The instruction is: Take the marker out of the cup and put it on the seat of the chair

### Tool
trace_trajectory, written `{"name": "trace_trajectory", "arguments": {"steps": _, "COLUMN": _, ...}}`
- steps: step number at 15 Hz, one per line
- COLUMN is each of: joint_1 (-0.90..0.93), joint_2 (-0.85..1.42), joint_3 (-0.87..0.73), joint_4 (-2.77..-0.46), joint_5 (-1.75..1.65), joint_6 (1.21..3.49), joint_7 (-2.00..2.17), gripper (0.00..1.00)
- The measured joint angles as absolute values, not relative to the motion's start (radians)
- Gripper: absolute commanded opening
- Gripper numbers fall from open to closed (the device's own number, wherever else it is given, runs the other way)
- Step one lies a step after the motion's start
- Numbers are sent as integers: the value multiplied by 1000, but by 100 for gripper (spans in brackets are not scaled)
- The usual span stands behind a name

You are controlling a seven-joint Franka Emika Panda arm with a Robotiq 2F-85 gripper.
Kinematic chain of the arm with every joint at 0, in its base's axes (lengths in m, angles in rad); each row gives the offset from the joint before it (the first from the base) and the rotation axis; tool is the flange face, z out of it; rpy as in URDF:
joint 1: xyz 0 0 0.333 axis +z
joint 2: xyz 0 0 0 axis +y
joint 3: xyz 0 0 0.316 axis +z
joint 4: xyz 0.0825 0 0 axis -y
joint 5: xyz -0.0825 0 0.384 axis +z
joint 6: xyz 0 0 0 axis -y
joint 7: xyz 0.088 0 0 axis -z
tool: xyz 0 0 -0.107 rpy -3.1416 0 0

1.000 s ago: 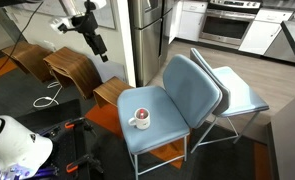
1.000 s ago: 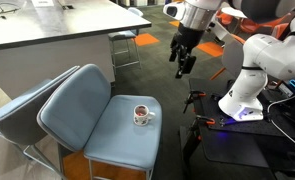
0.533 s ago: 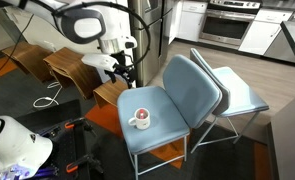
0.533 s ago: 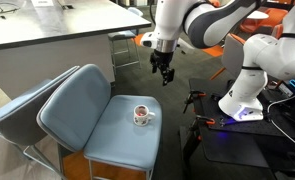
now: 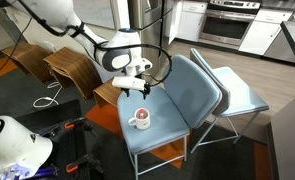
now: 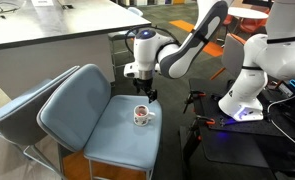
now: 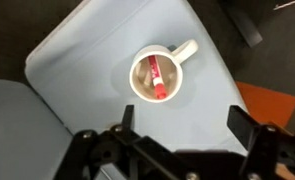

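My gripper comes down toward the cup next, and its fingers narrow around the red marker (image 7: 156, 78).
A small white cup (image 5: 140, 120) (image 6: 141, 114) stands on the square seat of the steel-blue chair (image 5: 159, 135) (image 6: 102, 130) in both exterior views. In the wrist view the cup (image 7: 155, 75) holds the red marker (image 7: 156, 78), which leans inside it with one end at the rim. My gripper (image 5: 141, 93) (image 6: 147, 94) hangs just above the cup, apart from it. In the wrist view its jaws (image 7: 181, 122) are spread wide and empty, with the cup beyond them.
A paler blue chair (image 5: 237, 95) stands behind the steel-blue one. Brown bent-wood seats (image 5: 67, 68) stand on the floor beside it. A grey table (image 6: 57, 30) is behind the chairs. A white robot base (image 6: 249, 85) and black floor gear (image 6: 227, 140) are nearby.
My arm has swung down and across from high above the bent-wood seats to just over the cup on the chair seat. The cup and marker have not moved.
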State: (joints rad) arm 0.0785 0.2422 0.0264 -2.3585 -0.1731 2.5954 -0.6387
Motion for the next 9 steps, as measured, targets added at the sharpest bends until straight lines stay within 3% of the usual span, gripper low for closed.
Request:
{"name": "trace_trajectory", "arguments": {"steps": 6, "joint_1": -28, "joint_2": 407, "joint_3": 76, "joint_4": -2292, "joint_5": -191, "joint_6": 2677, "joint_7": -811, "gripper": 100}}
{"name": "trace_trajectory", "arguments": {"steps": 9, "joint_1": -31, "joint_2": 463, "joint_3": 102, "joint_4": -2291, "joint_5": -227, "joint_6": 2740, "joint_7": -821, "gripper": 94}}
